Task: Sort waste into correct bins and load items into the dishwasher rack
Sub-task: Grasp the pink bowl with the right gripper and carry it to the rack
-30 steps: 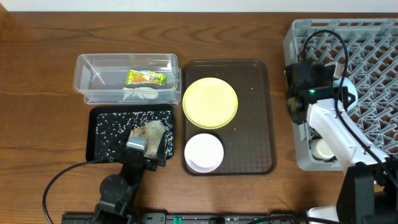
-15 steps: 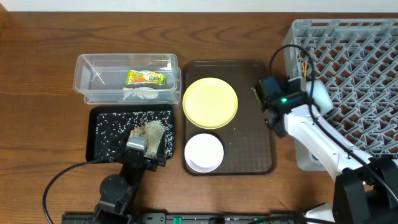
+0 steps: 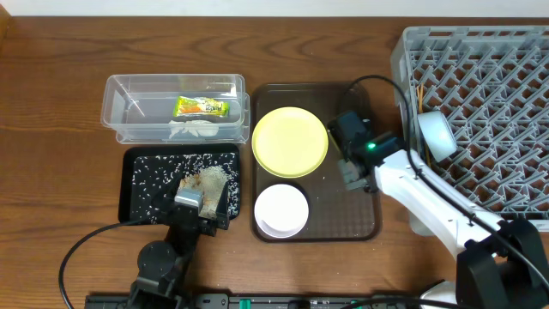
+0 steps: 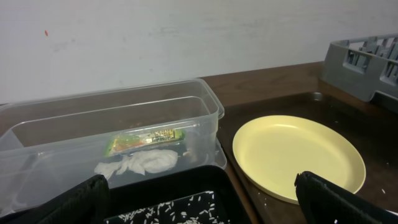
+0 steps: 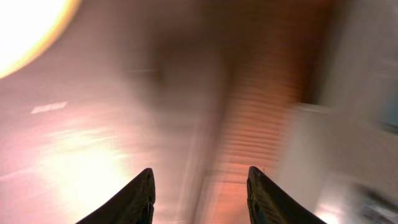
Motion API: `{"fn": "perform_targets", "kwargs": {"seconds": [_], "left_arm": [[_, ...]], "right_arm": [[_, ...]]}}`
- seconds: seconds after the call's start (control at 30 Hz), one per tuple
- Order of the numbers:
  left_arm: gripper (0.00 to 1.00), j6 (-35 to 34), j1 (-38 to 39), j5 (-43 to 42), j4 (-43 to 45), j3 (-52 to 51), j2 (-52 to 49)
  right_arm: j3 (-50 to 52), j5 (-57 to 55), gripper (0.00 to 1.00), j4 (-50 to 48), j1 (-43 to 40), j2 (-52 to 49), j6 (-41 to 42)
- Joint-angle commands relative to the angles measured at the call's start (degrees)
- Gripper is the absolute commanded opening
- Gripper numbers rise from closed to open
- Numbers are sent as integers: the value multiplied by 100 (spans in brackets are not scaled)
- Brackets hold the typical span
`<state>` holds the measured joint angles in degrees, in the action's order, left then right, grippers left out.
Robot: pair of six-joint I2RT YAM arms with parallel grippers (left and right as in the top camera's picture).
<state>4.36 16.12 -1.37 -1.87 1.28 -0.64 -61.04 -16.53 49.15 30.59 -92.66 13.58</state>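
The white bowl's rack-side rim (image 3: 306,209) is clear, so my right gripper will come back, left in the overhead view and down, and close on it.
The clear tub (image 3: 174,107) holds the green-and-orange wrapper (image 3: 202,107) and the white tissue (image 3: 193,129). The black tray (image 3: 141,184) holds rice scraps (image 3: 206,178). My left gripper (image 3: 202,206) rests open and empty over its near edge. The left wrist view shows the wrapper (image 4: 146,142), the tissue (image 4: 137,165) and the yellow-green plate (image 4: 297,155). The plate (image 3: 290,142) and the white bowl (image 3: 281,210) sit on the brown serving tray (image 3: 347,215). My right gripper (image 3: 350,159) hovers open and empty just right of the plate. The light-blue bowl (image 3: 436,135) lies in the grey rack (image 3: 497,94).
The right wrist view is motion-blurred; only the open fingers (image 5: 199,193) are sharp. The rack's left wall (image 3: 401,60) stands close beside the brown tray. The right arm's cable (image 3: 390,86) loops over the rack's corner. Bare wood lies left of the tub.
My right arm has swung left from over the rack to above the brown tray. The light-blue bowl stays behind in the rack. The left arm has not moved.
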Motion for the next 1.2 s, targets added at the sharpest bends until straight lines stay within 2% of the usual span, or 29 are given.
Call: {"fn": "perform_targets", "kwargs": {"seconds": [0.0, 0.07, 0.17, 0.43, 0.6, 0.77, 0.83, 0.9, 1.0, 1.17], "left_arm": [[97, 9, -31, 31, -212, -105, 31], [97, 9, -31, 33, -212, -105, 31], [97, 9, -31, 33, -210, -105, 31], [97, 9, -31, 33, -212, -105, 31], [97, 9, -31, 33, -210, -105, 31], [97, 9, -31, 33, -212, -105, 31], [97, 9, -31, 33, -212, -105, 31], [97, 9, -31, 31, -212, -105, 31], [97, 9, -31, 33, -210, -105, 31], [97, 9, -31, 31, -212, -105, 31]], "right_arm": [[-127, 2044, 46, -162, 240, -22, -328], [-125, 2728, 46, -284, 343, -24, -452], [-109, 3056, 47, -361, 505, -24, -444], [-87, 2761, 49, -380, 925, -35, -267], [317, 2184, 40, -898, 1075, -46, -33], [734, 2192, 29, -1414, 1108, -184, 188], [754, 2188, 18, -1403, 1106, -223, 223], [754, 2186, 15, -1408, 1106, -227, 221], [754, 2146, 2, -1410, 1106, -227, 225], [723, 1982, 1, -1314, 1097, -164, 232]]}}
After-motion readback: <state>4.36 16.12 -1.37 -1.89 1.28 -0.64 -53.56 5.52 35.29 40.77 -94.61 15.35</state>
